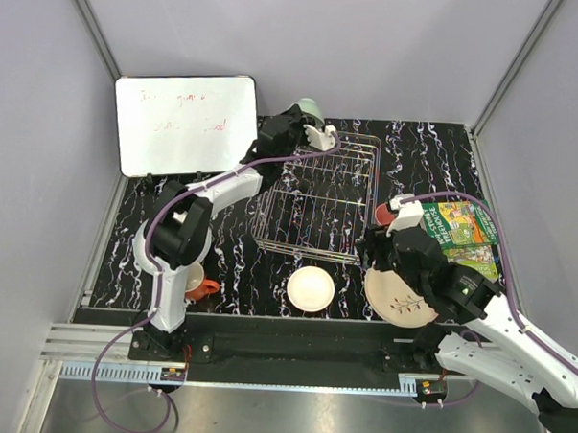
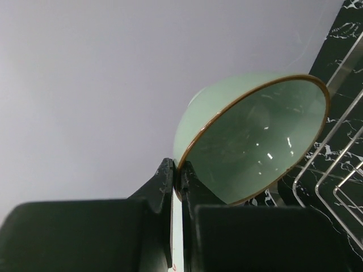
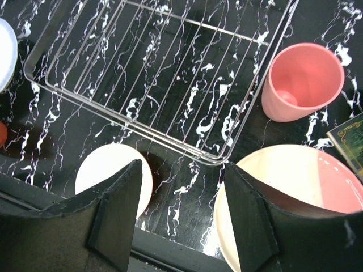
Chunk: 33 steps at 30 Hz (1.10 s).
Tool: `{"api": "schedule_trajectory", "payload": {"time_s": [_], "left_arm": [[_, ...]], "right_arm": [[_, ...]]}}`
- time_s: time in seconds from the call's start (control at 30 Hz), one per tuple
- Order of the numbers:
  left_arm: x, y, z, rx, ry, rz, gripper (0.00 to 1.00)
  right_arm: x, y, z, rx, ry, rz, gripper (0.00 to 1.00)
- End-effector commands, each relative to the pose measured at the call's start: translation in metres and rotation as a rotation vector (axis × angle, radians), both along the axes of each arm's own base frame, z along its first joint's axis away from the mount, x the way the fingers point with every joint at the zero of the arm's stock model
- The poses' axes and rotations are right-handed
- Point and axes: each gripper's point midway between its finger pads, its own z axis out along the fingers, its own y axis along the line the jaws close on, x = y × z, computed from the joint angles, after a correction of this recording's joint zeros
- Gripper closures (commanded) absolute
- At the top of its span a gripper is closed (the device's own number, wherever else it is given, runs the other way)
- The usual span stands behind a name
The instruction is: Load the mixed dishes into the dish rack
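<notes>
My left gripper holds the mint green bowl by its rim and should next lower it into the rack's empty far corner by the whiteboard, then let go.
My left gripper is shut on the rim of the mint green bowl, held tilted in the air by the far left corner of the dish rack; from above the bowl sits just past the gripper. My right gripper is open and empty over bare table, in front of the rack's near right corner. The cream bowl is to its left, the pink-and-cream plate to its right. The small pink cup stands beside the rack. The orange mug sits near the left arm's base.
A whiteboard leans at the back left. A green book lies at the right edge, next to the plate. A white plate's edge shows left of the rack. The rack holds no dishes.
</notes>
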Motion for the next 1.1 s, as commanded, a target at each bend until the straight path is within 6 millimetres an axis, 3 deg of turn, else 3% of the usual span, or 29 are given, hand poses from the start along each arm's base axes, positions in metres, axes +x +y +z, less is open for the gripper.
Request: {"api": "schedule_trajectory", "payload": {"time_s": [0.0, 0.43, 0.87, 0.93, 1.0, 1.03, 1.07], "left_arm": [[0.000, -0.002, 0.037, -0.105, -0.131, -0.019, 1.00], [-0.002, -0.001, -0.026, -0.065, -0.043, -0.012, 1.00], [0.000, 0.000, -0.058, -0.029, -0.021, 0.014, 1.00], [0.000, 0.001, -0.061, -0.019, -0.022, 0.024, 0.74], [0.000, 0.003, -0.059, -0.019, -0.024, 0.034, 0.41], [0.000, 0.003, -0.056, -0.021, -0.028, 0.035, 0.31], [-0.001, 0.004, -0.053, -0.026, -0.031, 0.040, 0.28]], "right_arm": [[0.009, -0.002, 0.029, 0.010, -0.078, -0.026, 0.32], [0.010, -0.002, 0.047, 0.034, -0.096, -0.029, 0.32], [0.010, -0.002, 0.050, 0.023, -0.085, -0.026, 0.30], [0.010, 0.000, 0.050, 0.024, -0.083, -0.024, 0.27], [0.010, 0.000, 0.048, 0.018, -0.075, -0.023, 0.26], [0.010, 0.000, 0.046, 0.013, -0.068, -0.025, 0.26], [0.009, 0.000, 0.044, 0.007, -0.058, -0.024, 0.25]]}}
